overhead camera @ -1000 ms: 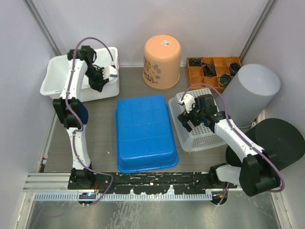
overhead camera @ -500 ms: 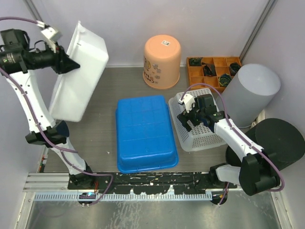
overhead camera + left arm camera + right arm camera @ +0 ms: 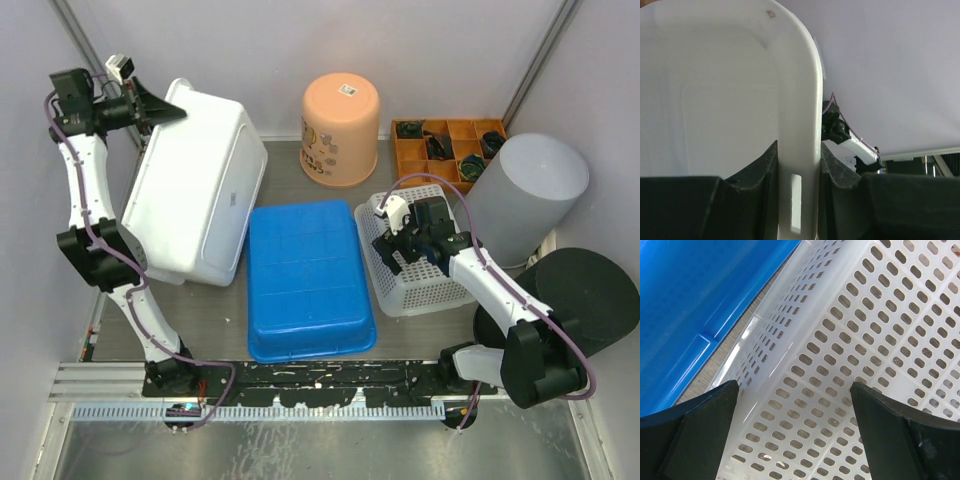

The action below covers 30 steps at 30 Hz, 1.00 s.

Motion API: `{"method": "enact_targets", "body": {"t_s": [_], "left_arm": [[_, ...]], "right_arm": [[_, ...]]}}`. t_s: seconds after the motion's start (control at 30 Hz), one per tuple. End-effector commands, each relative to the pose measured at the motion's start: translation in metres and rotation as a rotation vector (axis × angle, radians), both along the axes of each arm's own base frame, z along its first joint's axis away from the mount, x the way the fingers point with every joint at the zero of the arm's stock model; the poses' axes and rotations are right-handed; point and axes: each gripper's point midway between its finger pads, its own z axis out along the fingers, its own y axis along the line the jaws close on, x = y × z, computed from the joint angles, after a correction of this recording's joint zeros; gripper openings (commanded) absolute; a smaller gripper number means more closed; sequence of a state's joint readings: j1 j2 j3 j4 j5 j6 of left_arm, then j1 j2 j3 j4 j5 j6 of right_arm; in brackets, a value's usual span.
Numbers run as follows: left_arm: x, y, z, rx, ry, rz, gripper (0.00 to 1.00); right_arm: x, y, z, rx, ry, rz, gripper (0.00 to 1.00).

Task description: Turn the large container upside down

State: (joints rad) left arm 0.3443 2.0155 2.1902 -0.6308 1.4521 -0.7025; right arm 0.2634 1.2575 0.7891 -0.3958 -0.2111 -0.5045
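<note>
I need to lower my left gripper to the left in the top view and let go of the container's rim, as the tabletop by the wall (image 3: 137, 165) is below it there.
The large white container (image 3: 200, 190) is at the left of the table, tipped over with its bottom facing up and to the right. Its lower edge is near the table beside the blue tub (image 3: 308, 275). My left gripper (image 3: 165, 112) is shut on its upper rim at the back left. In the left wrist view the white rim (image 3: 795, 100) runs between my fingers (image 3: 765, 170), which clamp it from both sides. My right gripper (image 3: 400, 235) is open and empty over the white perforated basket (image 3: 425, 275). In the right wrist view the gripper (image 3: 795, 390) hangs over the basket's bottom (image 3: 865, 340).
The blue tub lies bottom-up in the middle and shows in the right wrist view (image 3: 700, 295). An orange bucket (image 3: 340, 115) stands bottom-up at the back. An orange compartment tray (image 3: 445, 145), a grey cylinder (image 3: 525, 195) and a black cylinder (image 3: 590, 295) are on the right.
My left gripper lifted the white container from upright at the back left and swung it over; it now leans bottom-up, nearer the blue tub. The right arm has not moved.
</note>
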Motion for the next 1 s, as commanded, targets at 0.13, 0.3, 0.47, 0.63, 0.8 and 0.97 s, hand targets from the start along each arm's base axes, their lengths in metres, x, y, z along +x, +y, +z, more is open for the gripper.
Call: {"method": "enact_targets", "body": {"t_s": [0.13,0.3,0.47,0.63,0.8,0.97], "left_arm": [[0.007,0.000,-0.019,-0.210,0.271,-0.178,0.00],[0.035,0.015,-0.072,-0.288,0.404,-0.190,0.00],[0.058,0.055,-0.123,-0.327,0.459,-0.116,0.00],[0.086,0.104,-0.199,-0.340,0.573,0.042,0.02],[0.115,0.162,-0.241,-0.386,0.539,0.250,0.23],[0.115,0.168,-0.259,-0.325,0.499,0.282,0.44]], "right_arm": [[-0.030,-0.054,-0.064,-0.198,0.212,-0.119,1.00],[-0.031,-0.056,-0.069,-0.210,0.229,-0.121,1.00],[-0.032,-0.058,-0.076,-0.225,0.251,-0.125,1.00],[-0.033,-0.061,-0.081,-0.241,0.266,-0.131,1.00],[-0.033,-0.062,-0.084,-0.246,0.278,-0.133,1.00],[-0.034,-0.062,-0.088,-0.252,0.291,-0.133,1.00]]}}
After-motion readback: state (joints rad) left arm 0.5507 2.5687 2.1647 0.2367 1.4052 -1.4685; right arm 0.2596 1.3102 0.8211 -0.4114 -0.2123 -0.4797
